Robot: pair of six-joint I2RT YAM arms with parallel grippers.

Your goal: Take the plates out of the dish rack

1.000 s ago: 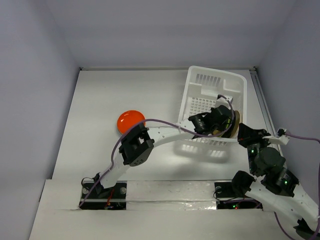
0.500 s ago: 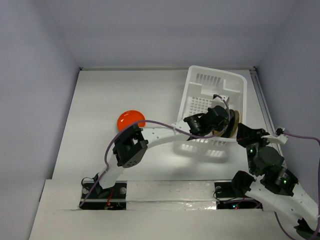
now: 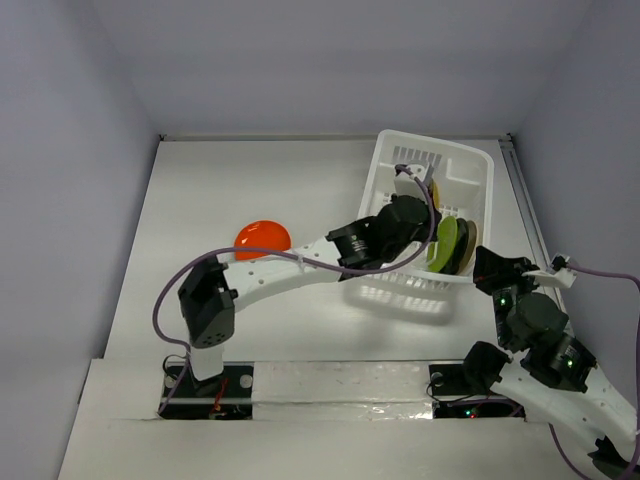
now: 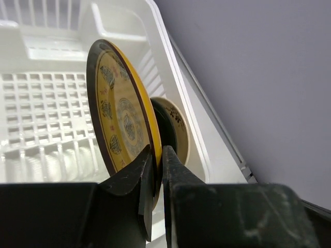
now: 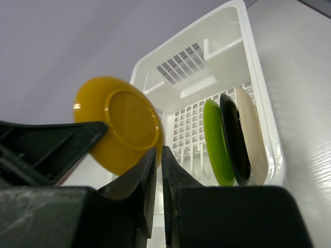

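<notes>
The red-orange plate (image 3: 263,238) lies flat on the table beside the dish rack, so my left gripper needs to swing to the left in the top view and lower the yellow plate there.
The white dish rack (image 3: 440,150) stands at the back right of the table. My left gripper (image 3: 414,196) reaches over it, shut on the rim of a yellow plate (image 4: 121,111) with a patterned face, held on edge above the grid floor. From the right wrist, that yellow plate (image 5: 121,124) shows its back. A lime green plate (image 5: 216,142), a dark olive plate (image 5: 232,137) and a beige plate (image 5: 251,132) stand on edge in the dish rack (image 5: 220,57). My right gripper (image 5: 158,151) waits at the rack's near right corner, shut and empty. A red-orange plate (image 3: 263,238) lies on the table.
The table's right edge rail (image 3: 525,200) runs close beside the rack. Grey walls close in the back and both sides. My left arm's long link (image 3: 290,270) spans the table from its base to the rack, passing just in front of the red-orange plate.
My left gripper has lifted the yellow plate away from the standing plates toward the rack's far end, uncovering the lime green one. Its elbow swung left and down. The right arm stayed put.
</notes>
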